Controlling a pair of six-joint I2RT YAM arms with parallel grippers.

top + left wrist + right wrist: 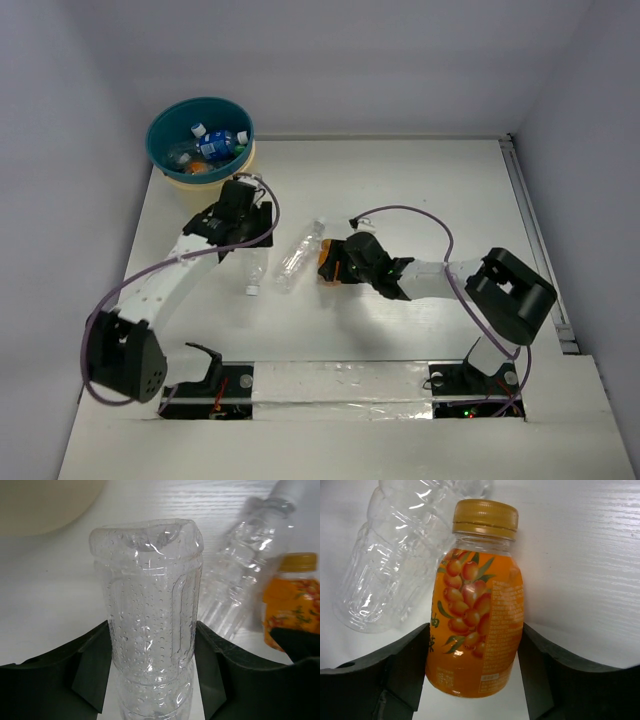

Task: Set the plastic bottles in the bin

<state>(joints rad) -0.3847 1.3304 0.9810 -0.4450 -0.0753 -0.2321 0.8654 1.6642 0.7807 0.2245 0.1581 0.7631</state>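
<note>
I will raise my left gripper outward over the bin's teal rim to open, because the bin's cream side is between the clear bottle I am holding and the bin's opening.
The bin, teal inside with a cream outside, stands at the far left and holds several bottles. My left gripper is just in front of it. In the left wrist view it is shut on a clear plastic bottle wet with droplets, both fingers pressing its sides. A second clear bottle lies on the table between the arms. My right gripper is shut on an orange juice bottle with a yellow cap, seen close up in the right wrist view.
The bin's cream wall shows at the upper left of the left wrist view. The loose clear bottle lies right of the held one, touching the orange bottle. A metal rail runs along the table's right edge.
</note>
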